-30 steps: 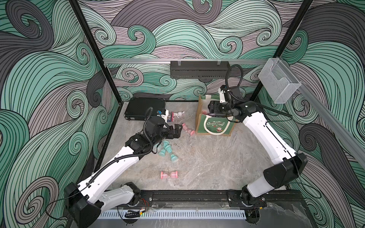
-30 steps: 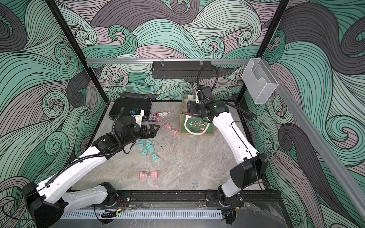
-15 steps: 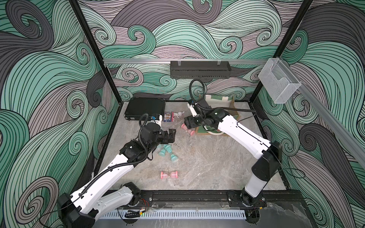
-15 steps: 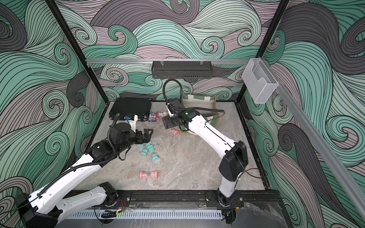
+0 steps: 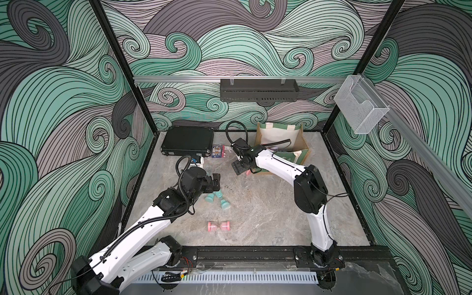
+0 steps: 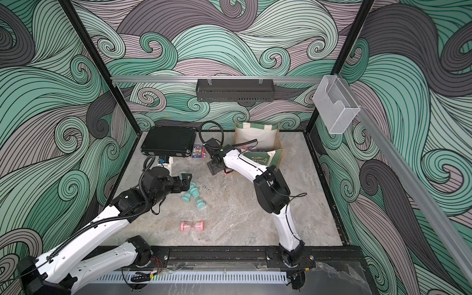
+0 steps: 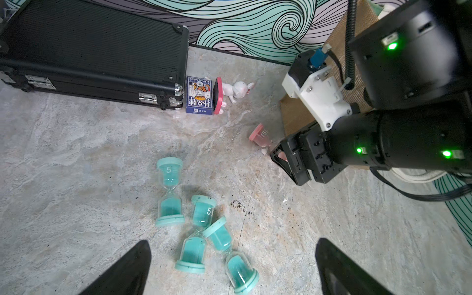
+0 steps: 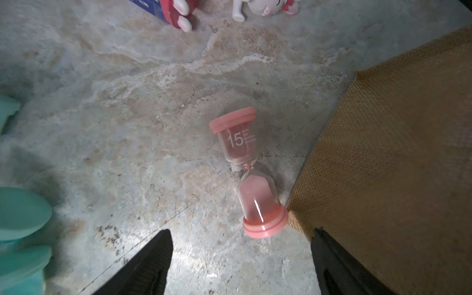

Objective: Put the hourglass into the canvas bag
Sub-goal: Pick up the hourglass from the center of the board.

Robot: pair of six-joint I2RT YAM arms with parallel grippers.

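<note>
My right gripper lowers its open fingers around the lower cap of the pink hourglass (image 5: 248, 172) (image 8: 265, 223) next and closes, since the cap lies below, already between them.
A pink hourglass (image 8: 247, 173) marked 15 lies on the table against the tan side (image 8: 396, 153) of the canvas bag (image 5: 281, 139). My right gripper (image 8: 240, 263) hangs open just above it, one finger on each side of its lower cap, holding nothing. Both top views show this gripper (image 6: 214, 168) left of the bag (image 6: 258, 139), whose cream lining faces up. A second pink hourglass (image 5: 219, 226) lies at the front middle. My left gripper (image 7: 232, 268) is open over three teal hourglasses (image 7: 169, 191) and touches none; in a top view it (image 5: 215, 182) is left of centre.
A flat black hard case (image 5: 187, 140) lies at the back left, with a blue playing-card box (image 5: 217, 150) and a small bunny toy (image 7: 237, 89) beside it. A black shelf (image 5: 258, 89) hangs on the back wall. A clear holder (image 5: 360, 104) sits on the right rail.
My right arm swung from over the bag leftward and down to the pink hourglass beside it, jaws widening a little. The left arm drew back slightly toward the front left.
</note>
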